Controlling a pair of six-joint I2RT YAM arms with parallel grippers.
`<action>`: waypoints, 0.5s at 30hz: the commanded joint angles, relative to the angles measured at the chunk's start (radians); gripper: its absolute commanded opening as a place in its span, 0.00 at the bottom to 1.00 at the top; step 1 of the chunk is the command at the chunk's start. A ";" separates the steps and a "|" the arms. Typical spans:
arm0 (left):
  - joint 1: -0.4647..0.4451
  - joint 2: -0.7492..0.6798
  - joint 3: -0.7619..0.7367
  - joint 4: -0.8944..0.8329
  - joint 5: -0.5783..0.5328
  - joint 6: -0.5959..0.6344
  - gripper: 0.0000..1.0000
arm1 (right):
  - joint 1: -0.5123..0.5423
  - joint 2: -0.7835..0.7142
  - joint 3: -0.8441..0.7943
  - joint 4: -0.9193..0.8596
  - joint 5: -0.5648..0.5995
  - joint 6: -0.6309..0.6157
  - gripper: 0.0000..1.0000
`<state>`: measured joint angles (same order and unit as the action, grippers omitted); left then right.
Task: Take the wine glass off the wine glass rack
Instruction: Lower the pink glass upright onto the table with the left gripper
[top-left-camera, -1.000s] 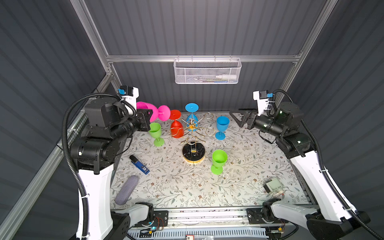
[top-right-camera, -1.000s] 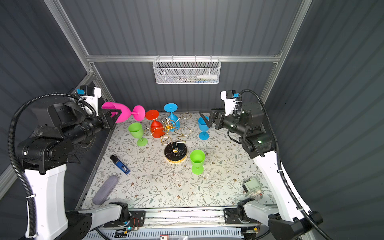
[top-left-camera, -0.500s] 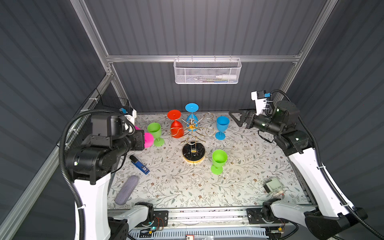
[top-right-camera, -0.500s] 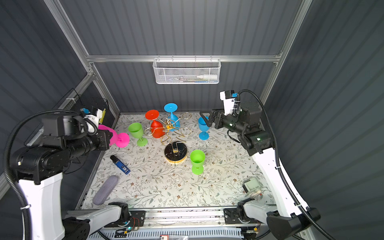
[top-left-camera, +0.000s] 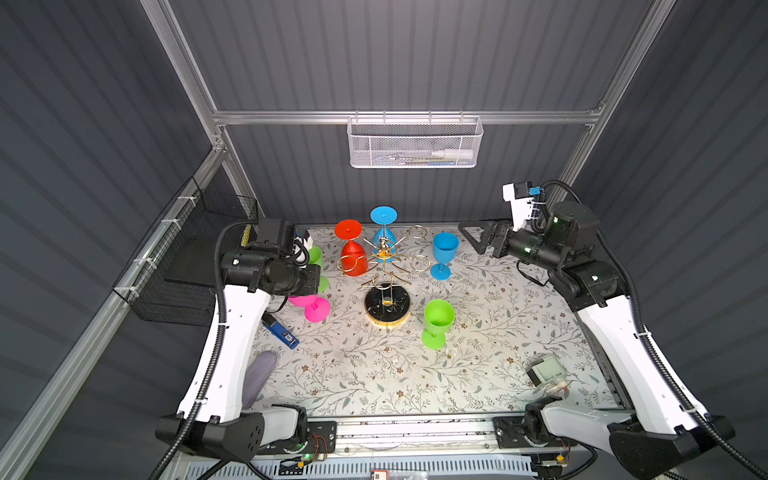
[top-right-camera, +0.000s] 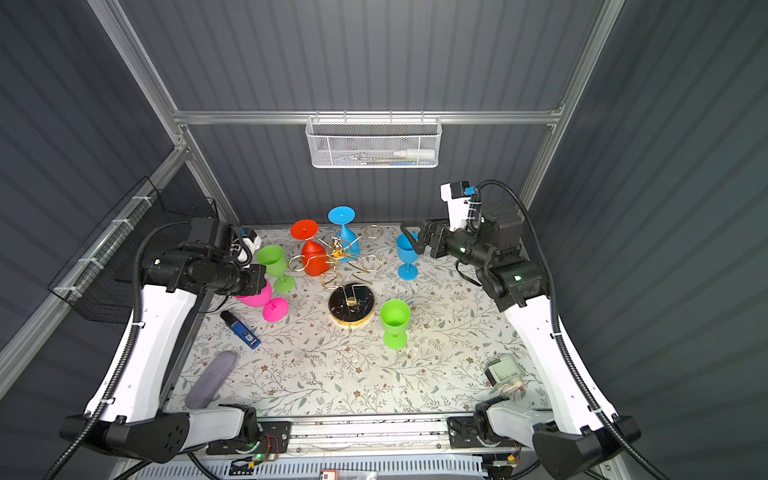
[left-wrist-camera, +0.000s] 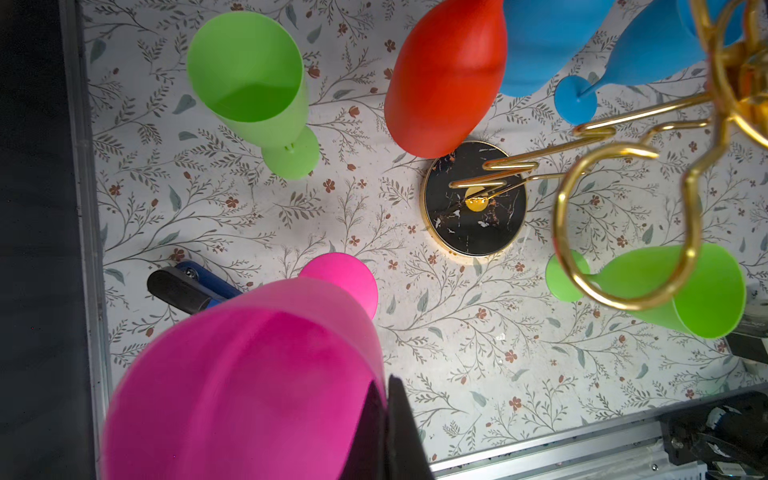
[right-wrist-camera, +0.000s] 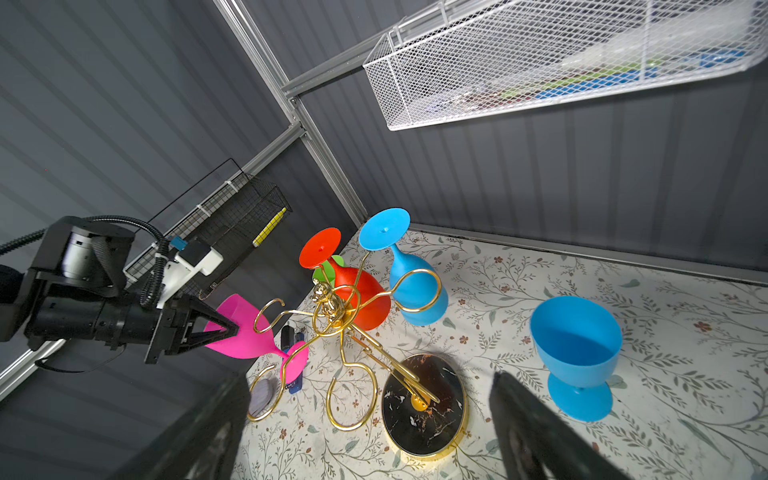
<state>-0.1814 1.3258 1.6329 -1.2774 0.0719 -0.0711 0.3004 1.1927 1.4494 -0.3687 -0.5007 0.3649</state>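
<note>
The mat has a bare patch beside the rack's black base, so next my left gripper will bring the pink wine glass (top-right-camera: 274, 309) down and outward onto it, then release the glass's rim.
The gold wine glass rack (top-left-camera: 384, 253) stands mid-table on its round black base (top-left-camera: 387, 305). A red wine glass (top-left-camera: 353, 253) and a blue one (top-left-camera: 383, 232) hang upside down from its arms. My left gripper (left-wrist-camera: 386, 386) is shut on the rim of a pink wine glass (left-wrist-camera: 249, 374), off the rack at the table's left. That pink glass (top-right-camera: 274, 309) is tilted with its foot low over the mat; I cannot tell whether it touches. My right gripper (right-wrist-camera: 365, 415) hangs open at the back right, empty, facing the rack (right-wrist-camera: 332, 307).
Three glasses stand on the mat: blue (top-left-camera: 444, 249), green (top-left-camera: 438, 316), and green (top-right-camera: 274, 262) beside my left arm. A blue-black tool (top-left-camera: 282, 330), a grey oblong (top-left-camera: 257, 376) and a small device (top-left-camera: 546, 372) lie in front. A black wire basket (top-left-camera: 195, 257) hangs on the left wall.
My left arm has carried the pink glass from high at the back left, beside the rack, down and forward to the mat's left side. The right arm has barely moved.
</note>
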 joint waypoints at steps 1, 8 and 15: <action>0.003 0.038 -0.035 0.089 0.036 -0.009 0.00 | -0.010 -0.013 -0.026 -0.001 0.001 -0.010 0.92; 0.003 0.148 -0.065 0.180 -0.001 -0.047 0.00 | -0.028 -0.025 -0.061 0.013 -0.010 0.002 0.93; 0.003 0.208 -0.123 0.244 -0.033 -0.079 0.00 | -0.047 -0.035 -0.091 0.029 -0.016 0.012 0.93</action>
<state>-0.1814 1.5249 1.5314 -1.0756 0.0490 -0.1211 0.2615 1.1759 1.3727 -0.3637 -0.5014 0.3668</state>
